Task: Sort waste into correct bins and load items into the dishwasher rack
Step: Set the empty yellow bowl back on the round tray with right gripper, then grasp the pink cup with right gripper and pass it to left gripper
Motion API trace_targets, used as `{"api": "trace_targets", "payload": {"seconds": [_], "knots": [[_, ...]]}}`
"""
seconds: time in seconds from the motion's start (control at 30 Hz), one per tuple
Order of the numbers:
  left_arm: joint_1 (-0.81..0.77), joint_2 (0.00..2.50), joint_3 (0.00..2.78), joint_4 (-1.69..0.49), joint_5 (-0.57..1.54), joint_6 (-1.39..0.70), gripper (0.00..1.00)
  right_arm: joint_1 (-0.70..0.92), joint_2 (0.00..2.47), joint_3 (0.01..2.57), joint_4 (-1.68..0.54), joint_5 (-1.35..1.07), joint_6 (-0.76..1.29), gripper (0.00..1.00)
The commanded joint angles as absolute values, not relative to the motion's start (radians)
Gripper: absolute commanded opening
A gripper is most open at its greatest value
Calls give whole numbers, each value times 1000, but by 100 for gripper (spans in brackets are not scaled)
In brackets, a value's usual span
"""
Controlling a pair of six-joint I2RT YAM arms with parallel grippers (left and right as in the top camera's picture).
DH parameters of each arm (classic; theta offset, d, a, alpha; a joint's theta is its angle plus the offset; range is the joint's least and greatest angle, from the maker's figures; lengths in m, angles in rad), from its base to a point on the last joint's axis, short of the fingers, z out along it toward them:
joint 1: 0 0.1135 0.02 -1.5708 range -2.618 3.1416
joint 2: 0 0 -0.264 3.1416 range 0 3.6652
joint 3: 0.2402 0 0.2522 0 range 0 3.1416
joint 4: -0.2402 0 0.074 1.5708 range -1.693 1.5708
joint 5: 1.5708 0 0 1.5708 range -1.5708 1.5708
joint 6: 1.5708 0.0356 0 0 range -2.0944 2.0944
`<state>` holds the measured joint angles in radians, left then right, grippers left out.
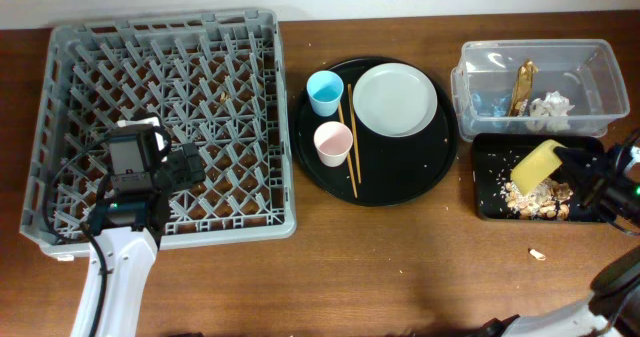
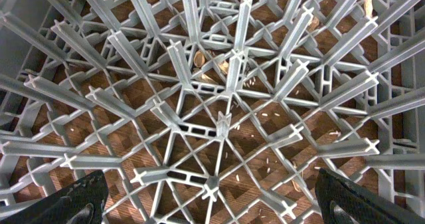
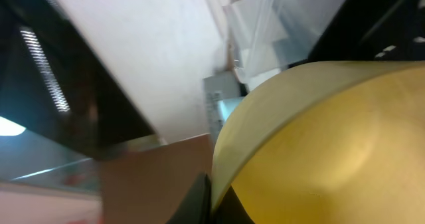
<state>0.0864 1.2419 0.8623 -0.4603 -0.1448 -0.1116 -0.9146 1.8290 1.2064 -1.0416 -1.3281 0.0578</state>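
The near side of the round black tray is bare, so my right gripper should next carry the bowl to the left in the overhead view, lower it level and let go there.
My right gripper point(image 1: 572, 163) is shut on the rim of the yellow bowl point(image 1: 533, 165), held tilted over the shallow black tray point(image 1: 484, 177), where beige food scraps point(image 1: 535, 204) lie. The bowl point(image 3: 319, 151) fills the lower right of the right wrist view, its rim pinched between my fingers point(image 3: 219, 197). The clear tub point(image 1: 590, 57) holds the brown-gold wrapper point(image 1: 522, 85) and the white tissue point(image 1: 552, 105). My left gripper point(image 1: 185, 167) is open and empty over the grey dishwasher rack point(image 1: 60, 77); its fingertips point(image 2: 212, 201) frame the pegs. The grey plate point(image 1: 395, 99), blue cup point(image 1: 325, 91), pink cup point(image 1: 333, 142) and chopsticks point(image 1: 350, 142) sit on the round black tray point(image 1: 400, 177).
A single scrap point(image 1: 537, 254) lies on the wooden table in front of the shallow black tray. Crumbs lie scattered under the rack point(image 2: 265, 114).
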Motion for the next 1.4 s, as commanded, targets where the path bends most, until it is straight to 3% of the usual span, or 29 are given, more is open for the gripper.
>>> {"api": "trace_targets", "payload": {"seconds": [0.0, 0.1, 0.17, 0.33, 0.4, 0.43, 0.53, 0.77, 0.9, 0.93, 1.0, 1.03, 1.13, 1.17, 1.27, 1.37], "knots": [[88, 1241, 870, -458, -134, -96, 99, -909, 1680, 1225, -1066, -1124, 4, 4], [88, 1241, 870, -458, -134, -96, 99, -838, 1500, 1309, -1158, -897, 4, 4], [88, 1241, 870, -458, -134, -96, 99, -647, 1408, 1396, -1182, -730, 38, 4], [88, 1241, 870, -458, -134, -96, 99, 204, 1459, 1477, -987, -157, 133, 4], [88, 1241, 870, -458, -134, -96, 99, 416, 1629, 1477, -910, 129, 223, 4], [88, 1241, 870, -458, -139, -95, 99, 453, 1720, 1477, -877, 148, 239, 4], [88, 1241, 870, -550, -183, -88, 99, 464, 1932, 1476, -856, 146, 332, 4], [88, 1241, 870, -570, -178, -88, 99, 450, 1955, 1445, -909, 142, 441, 4], [88, 1241, 870, -550, 68, -88, 99, 388, 1955, 1427, -920, 97, 450, 6], [88, 1241, 870, -549, 95, -88, 99, 384, 1955, 1427, -919, 90, 450, 13], [88, 1241, 870, -528, 130, -89, 99, 383, 1955, 1430, -891, 11, 392, 42], [88, 1241, 870, -499, 173, -88, 99, 371, 1953, 1458, -897, -65, 374, 45], [80, 1241, 887, -379, 327, -193, 97, 292, 1893, 1726, -1076, -133, 348, 46], [39, 1242, 936, -398, 326, -202, 93, 265, 1884, 1874, -1185, -138, 302, 49], [-84, 1297, 1171, -554, 239, -267, 91, 262, 1892, 1964, -1223, -226, 296, 49], [-115, 1473, 1443, -876, 239, -307, 89, 316, 1952, 1918, -1188, -228, 323, 49]]}}
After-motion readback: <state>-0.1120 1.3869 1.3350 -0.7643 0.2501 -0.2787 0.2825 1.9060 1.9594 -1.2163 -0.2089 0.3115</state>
